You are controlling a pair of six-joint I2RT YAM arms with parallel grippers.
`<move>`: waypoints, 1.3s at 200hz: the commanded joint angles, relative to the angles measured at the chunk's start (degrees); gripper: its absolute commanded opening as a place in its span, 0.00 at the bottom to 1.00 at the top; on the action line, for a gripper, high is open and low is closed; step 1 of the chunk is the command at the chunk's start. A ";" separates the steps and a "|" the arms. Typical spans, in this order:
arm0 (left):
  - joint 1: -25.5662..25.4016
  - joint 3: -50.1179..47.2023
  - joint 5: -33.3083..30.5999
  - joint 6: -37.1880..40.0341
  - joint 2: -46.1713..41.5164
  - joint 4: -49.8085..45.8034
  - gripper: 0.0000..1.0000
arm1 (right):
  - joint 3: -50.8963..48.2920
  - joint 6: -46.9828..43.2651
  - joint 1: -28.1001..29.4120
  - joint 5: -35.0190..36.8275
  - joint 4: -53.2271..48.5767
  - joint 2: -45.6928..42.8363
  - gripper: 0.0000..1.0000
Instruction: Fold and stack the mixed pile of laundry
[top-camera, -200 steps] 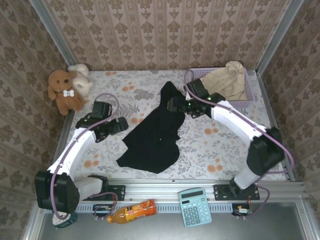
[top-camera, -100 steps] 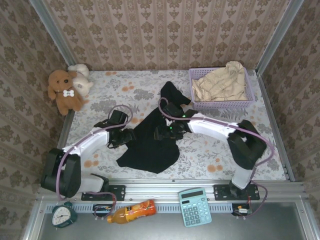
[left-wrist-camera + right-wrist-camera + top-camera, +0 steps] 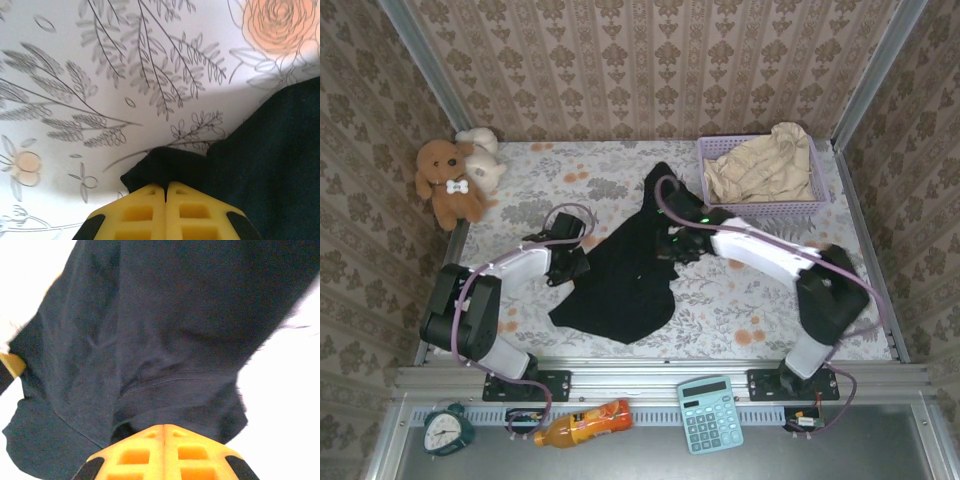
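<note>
The fold in my left gripper will go up and outward toward the plush toys next, and I will let go of it above the tabletop, because the flowered table outward of that gripper is bare.
The large black garment (image 3: 620, 280) lies spread in the middle of the flowered table. My left gripper (image 3: 576, 266) is at its left edge, and in the left wrist view the yellow fingers (image 3: 145, 205) are shut on a fold of black garment (image 3: 175, 167). My right gripper (image 3: 673, 246) is at the cloth's right edge, with its jaws (image 3: 164, 427) shut on a bunched hem of the black garment (image 3: 175, 340). The pale beige garment (image 3: 765, 165) lies crumpled in the lavender basket (image 3: 760, 210) at the back right.
A brown and a cream plush toy (image 3: 450, 178) sit at the back left corner. On the shelf below the table's front rail lie a calculator (image 3: 710, 412), an orange bottle (image 3: 585, 422) and a small clock (image 3: 448, 428).
Both grippers went from open to shut, each pinching an edge of the black garment. The left came in to the cloth's left edge; the right swung down onto its right side.
</note>
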 commanded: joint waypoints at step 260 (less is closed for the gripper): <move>19.46 19.82 -4.60 13.63 3.39 -4.25 0.00 | -3.74 -4.67 -17.05 -4.46 10.50 1.23 0.00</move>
